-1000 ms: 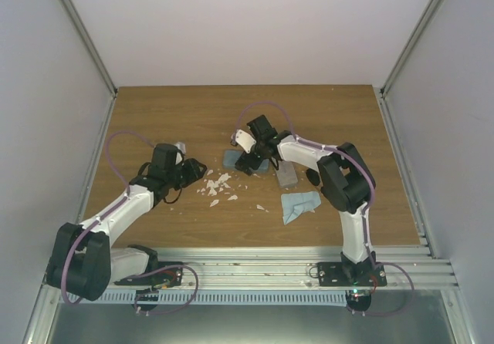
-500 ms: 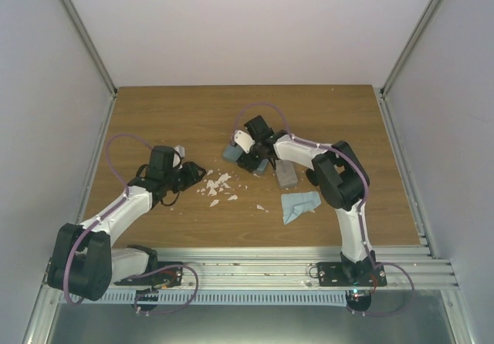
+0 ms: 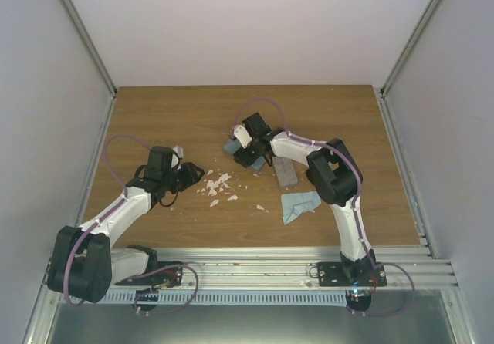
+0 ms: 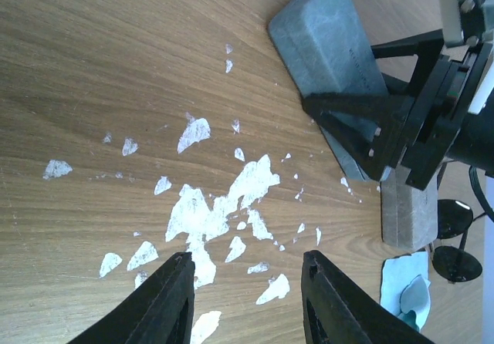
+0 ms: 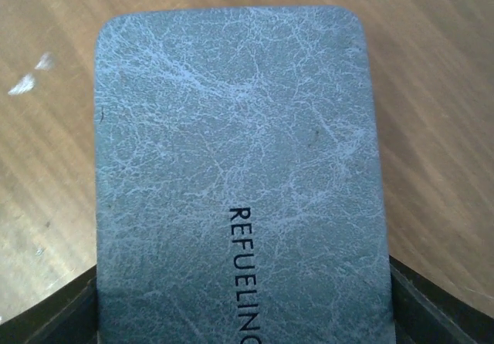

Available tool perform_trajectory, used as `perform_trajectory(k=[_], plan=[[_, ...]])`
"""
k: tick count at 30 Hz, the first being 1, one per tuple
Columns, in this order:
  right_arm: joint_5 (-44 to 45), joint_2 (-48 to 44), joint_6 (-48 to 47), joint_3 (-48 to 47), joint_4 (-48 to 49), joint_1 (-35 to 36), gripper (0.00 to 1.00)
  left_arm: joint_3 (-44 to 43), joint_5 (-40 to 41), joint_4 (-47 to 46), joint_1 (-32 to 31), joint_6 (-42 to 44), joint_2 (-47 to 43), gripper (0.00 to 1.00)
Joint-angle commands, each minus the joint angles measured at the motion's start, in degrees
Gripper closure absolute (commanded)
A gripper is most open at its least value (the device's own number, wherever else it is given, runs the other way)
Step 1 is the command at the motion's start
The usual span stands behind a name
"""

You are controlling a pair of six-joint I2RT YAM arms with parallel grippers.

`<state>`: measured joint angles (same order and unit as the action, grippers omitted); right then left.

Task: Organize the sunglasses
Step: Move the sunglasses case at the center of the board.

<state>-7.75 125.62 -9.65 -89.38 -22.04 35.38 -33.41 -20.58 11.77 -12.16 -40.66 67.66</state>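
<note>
The blue case will go outward next, to the right in the top view, onto the bare wood beyond it. My right gripper will turn and carry it there.
A blue-grey case [image 5: 231, 128] printed REFUELING fills the right wrist view. My right gripper [image 5: 243, 294] is shut on it, one finger against each long side. From above, the right gripper [image 3: 245, 150] sits over that case [image 3: 231, 148] at mid table. In the left wrist view the same case [image 4: 328, 39] shows with the right gripper [image 4: 386, 120] on it. One pair of sunglasses [image 4: 452, 262] with dark rounded lenses lies at the right edge there. My left gripper [image 4: 245, 259] stands open over the wood with nothing between its fingers, and from above the left gripper [image 3: 193, 176] is at the left.
A grey case [image 3: 286, 174] lies shut just right of the held one, and the grey case [image 4: 407, 213] also shows from the left wrist. A light-blue cloth [image 3: 299, 204] sits nearer the front. White flecks [image 3: 216, 186] are scattered on the wooden table [image 3: 154, 112] between the arms.
The right gripper has turned the blue-grey case a little clockwise, with its fingers closed onto its sides. The left arm has hardly moved.
</note>
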Motion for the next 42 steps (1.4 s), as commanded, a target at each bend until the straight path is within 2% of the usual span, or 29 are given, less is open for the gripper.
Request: perform_trajectory(k=[1,9,13,17,23,32,35,36,38,40,42], plan=[[4.6,2.6,7.7,-1.4,1.7,-2.2,0.49,1.0,-0.2,-0.8,0.5,0.9,-0.9,0.60],[20.2,5.1,21.2,-10.5,5.3,-6.9,0.50,1.5,-1.0,-1.2,0.6,0.4,-0.8,0.60],[21.0,6.2,26.0,-14.8,5.5,-12.1,0.50,2.3,-1.4,-1.8,0.6,-0.1,-0.9,0.60],[20.3,7.0,26.9,-17.6,4.4,-17.0,0.50,2.5,-1.6,-2.2,0.5,-0.3,-0.4,0.60],[20.3,6.0,26.1,-14.1,2.0,-22.0,0.49,2.2,-2.1,-3.2,0.6,-0.4,0.7,0.60],[17.4,3.0,27.1,-4.5,0.7,-23.9,0.46,1.2,-3.0,-3.8,0.5,-0.5,1.6,0.60],[16.8,1.7,27.3,-2.9,0.1,-23.9,0.38,0.9,-3.0,-3.4,0.5,-0.2,1.4,0.60],[16.8,1.1,27.4,-2.5,0.0,-23.9,0.32,0.8,-3.0,-3.3,0.5,-0.2,1.3,0.60],[16.9,-0.8,27.4,-1.7,0.0,-23.9,0.12,0.7,-3.1,-3.1,0.5,-0.1,1.2,0.59],[16.9,-3.8,27.0,-1.2,0.0,-23.9,0.01,0.6,-3.1,-2.9,0.5,0.1,1.1,0.59],[17.0,-7.0,26.7,-0.9,-0.6,-23.8,0.00,0.3,-3.2,-2.6,0.5,0.5,1.0,0.59]])
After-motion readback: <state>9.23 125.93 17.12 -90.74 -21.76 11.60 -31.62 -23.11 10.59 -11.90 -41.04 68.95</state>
